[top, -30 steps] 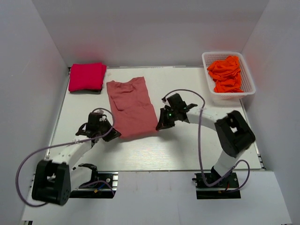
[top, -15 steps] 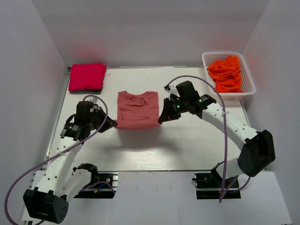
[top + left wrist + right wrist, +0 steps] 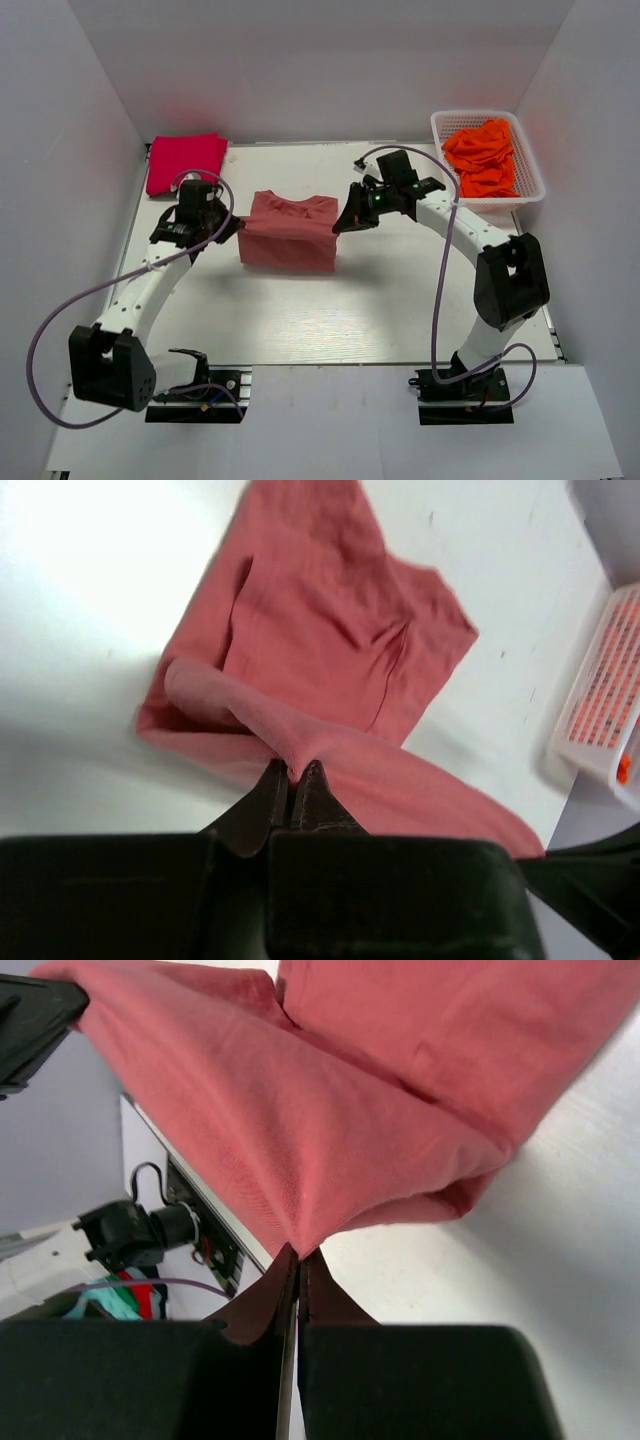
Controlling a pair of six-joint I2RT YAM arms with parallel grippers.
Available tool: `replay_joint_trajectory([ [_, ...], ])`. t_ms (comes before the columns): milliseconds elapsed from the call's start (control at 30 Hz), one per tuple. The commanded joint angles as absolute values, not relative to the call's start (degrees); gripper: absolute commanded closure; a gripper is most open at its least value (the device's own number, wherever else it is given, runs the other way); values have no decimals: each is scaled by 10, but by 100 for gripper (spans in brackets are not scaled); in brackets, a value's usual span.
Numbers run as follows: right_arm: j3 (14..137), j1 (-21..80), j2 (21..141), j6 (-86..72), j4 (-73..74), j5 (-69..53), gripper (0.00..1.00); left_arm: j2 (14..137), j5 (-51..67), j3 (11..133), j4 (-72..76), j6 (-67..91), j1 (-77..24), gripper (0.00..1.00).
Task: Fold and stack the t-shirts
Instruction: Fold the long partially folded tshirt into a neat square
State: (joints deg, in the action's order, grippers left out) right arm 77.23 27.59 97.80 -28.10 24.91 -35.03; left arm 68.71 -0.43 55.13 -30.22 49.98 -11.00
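Observation:
I should carry the pinched cloth [image 3: 300,750] outward with my left gripper and release over the salmon-pink t-shirt's far corner [image 3: 308,498] near the crimson-pink t-shirt, because that corner is uncovered.
The salmon-pink t-shirt [image 3: 290,235] is doubled over itself near the middle of the table. My left gripper [image 3: 232,227] is shut on its left corner, and the pinched cloth [image 3: 300,750] shows in the left wrist view. My right gripper [image 3: 343,224] is shut on its right corner, with the cloth [image 3: 330,1150] stretched away from the jaws. Both hold the folded edge a little above the table. The crimson-pink t-shirt [image 3: 183,162] lies folded at the far left. Orange t-shirts [image 3: 485,158] fill the basket.
A white plastic basket [image 3: 530,185] stands at the far right; its wall [image 3: 600,695] also shows in the left wrist view. White walls close in the table on three sides. Purple cables loop from both arms.
Both grippers have carried the near edge of the salmon-pink shirt away from me and over its far half, so the long shirt is now folded short. Both arms have stretched farther out.

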Motion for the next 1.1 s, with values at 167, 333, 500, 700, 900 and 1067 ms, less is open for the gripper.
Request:
replay_joint_trajectory([
  [167, 858, 228, 1028, -298, 212, -407, 100, 799, -83, 646, -232, 497, -99, 100],
  [333, 880, 212, 1082, -308, 191, -447, 100, 874, -83, 700, -227, 497, -99, 100],
  [500, 921, 206, 1151, -317, 152, -437, 100, 957, -83, 753, -188, 503, -94, 100],
  [700, 1005, 191, 1229, -314, 131, -373, 100, 1091, -70, 864, -176, 508, -89, 99],
  [900, 1064, 157, 1308, -342, 47, -315, 50, 1196, -42, 955, -100, 494, -83, 1],
  [1067, 1170, 154, 1318, -293, 118, -324, 10, 1232, 25, 1038, -105, 408, -83, 0],
])
